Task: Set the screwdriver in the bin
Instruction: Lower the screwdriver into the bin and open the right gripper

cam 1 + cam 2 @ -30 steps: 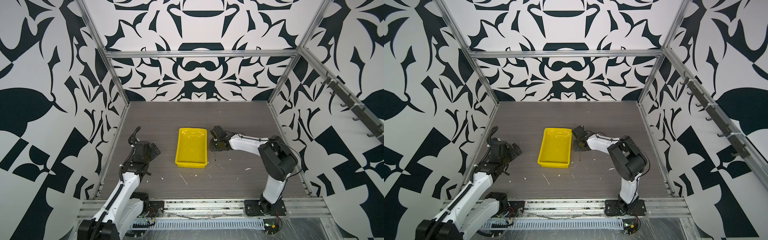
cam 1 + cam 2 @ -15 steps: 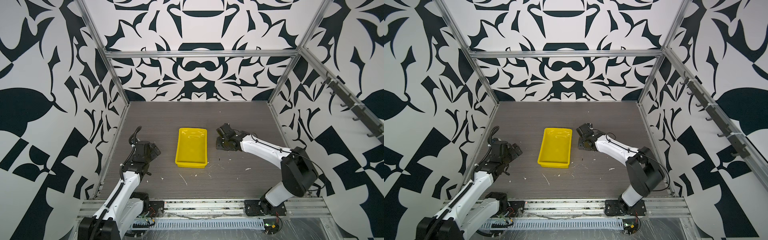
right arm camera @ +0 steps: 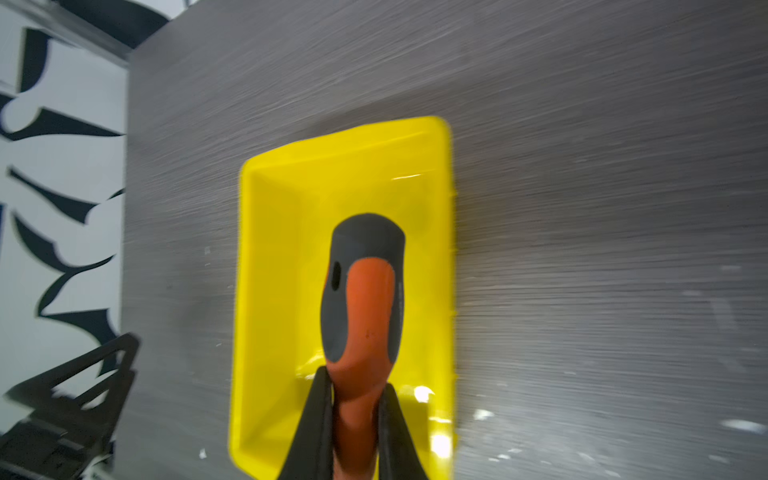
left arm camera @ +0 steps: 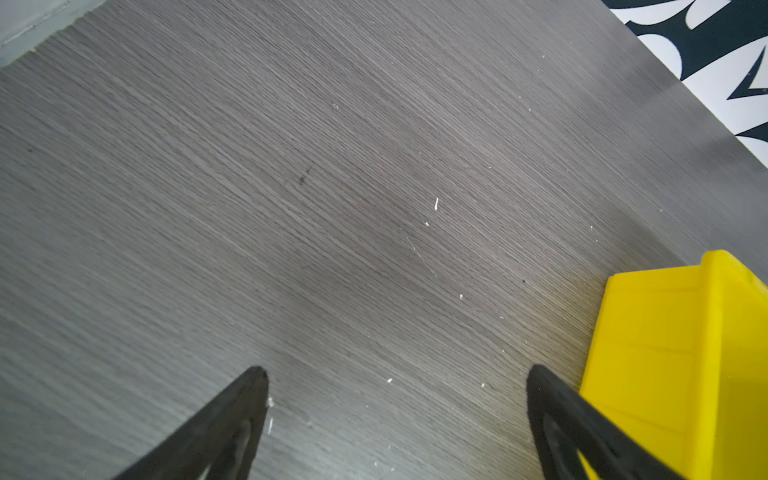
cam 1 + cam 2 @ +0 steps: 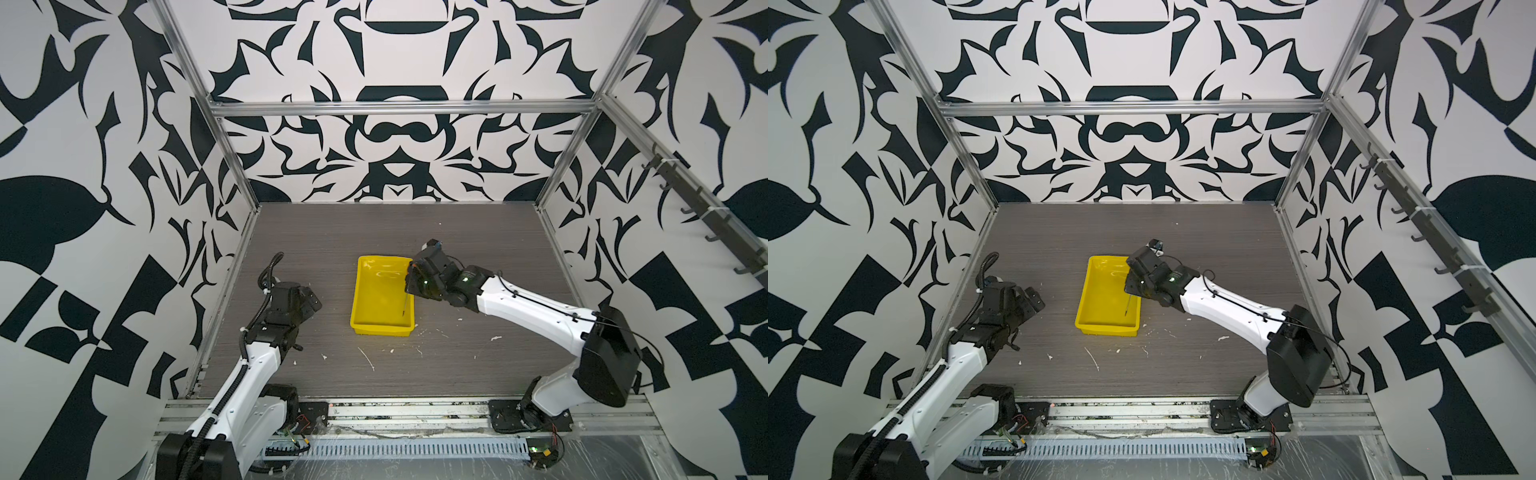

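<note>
The bin's bottom lies below my right gripper, toward the left gripper, so my right gripper should move off the bin's rim and down to that bottom to release the screwdriver (image 3: 360, 299).
The yellow bin (image 5: 356, 293) (image 5: 1083, 301) lies lengthwise at the middle of the grey table. My right gripper (image 5: 415, 279) (image 5: 1136, 279) hangs over the bin's right rim. It is shut on the screwdriver (image 3: 360, 299) at the orange neck of its orange-and-black handle, in the right wrist view (image 3: 357, 378). The thin dark shaft (image 5: 404, 302) (image 5: 1128, 306) points down over the bin's inside (image 3: 282, 249). My left gripper (image 5: 308, 301) (image 5: 1027, 303) rests low to the left of the bin. Its fingers stand wide apart with nothing between them (image 4: 395, 374); the bin's corner (image 4: 665, 353) shows beside one finger.
White scraps (image 5: 368, 358) lie scattered on the table in front of and right of the bin. Patterned walls close in the table on three sides, and an aluminium rail (image 5: 415, 411) runs along the front. The left gripper's fingers (image 3: 70, 395) show in the right wrist view.
My right arm has stretched out and carried the screwdriver leftward, from the table right of the bin to above the bin's right rim. The left arm has stayed put.
</note>
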`<action>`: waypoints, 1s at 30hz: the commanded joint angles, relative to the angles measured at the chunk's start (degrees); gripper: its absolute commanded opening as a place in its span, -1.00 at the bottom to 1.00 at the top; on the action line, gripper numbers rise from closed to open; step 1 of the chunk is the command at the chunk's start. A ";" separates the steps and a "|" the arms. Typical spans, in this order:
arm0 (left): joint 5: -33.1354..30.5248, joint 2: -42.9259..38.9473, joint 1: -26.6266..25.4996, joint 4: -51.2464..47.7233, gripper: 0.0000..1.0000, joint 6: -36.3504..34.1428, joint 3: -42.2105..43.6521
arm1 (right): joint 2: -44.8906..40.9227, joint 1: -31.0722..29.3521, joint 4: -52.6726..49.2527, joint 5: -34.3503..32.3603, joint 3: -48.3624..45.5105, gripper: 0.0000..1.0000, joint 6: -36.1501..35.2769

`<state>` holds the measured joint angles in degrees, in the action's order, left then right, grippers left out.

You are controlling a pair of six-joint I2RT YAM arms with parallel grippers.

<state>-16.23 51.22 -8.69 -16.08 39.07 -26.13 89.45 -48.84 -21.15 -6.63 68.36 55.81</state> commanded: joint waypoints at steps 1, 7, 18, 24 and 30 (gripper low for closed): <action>0.04 -0.42 0.07 -0.71 0.99 0.97 -0.25 | 3.81 -1.85 3.90 -0.08 3.53 -1.00 2.73; 0.07 -0.07 0.07 -0.74 0.99 1.01 -0.43 | 9.40 -2.21 3.75 1.42 6.64 -1.00 3.34; 0.24 1.59 0.07 -0.89 1.00 1.00 -1.04 | 9.92 -2.13 0.88 -0.25 7.46 -0.91 1.67; 0.41 3.08 0.07 -0.71 0.99 0.82 -1.58 | 9.87 -2.08 -0.42 -1.18 8.63 -0.87 -0.08; 0.39 2.99 0.07 -1.60 1.00 0.66 -1.91 | 10.69 -1.76 -0.79 -1.98 8.33 -0.81 -0.94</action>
<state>-16.03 54.61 -8.69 -16.12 39.18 -26.15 100.99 -51.00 -21.23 -6.59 74.94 56.27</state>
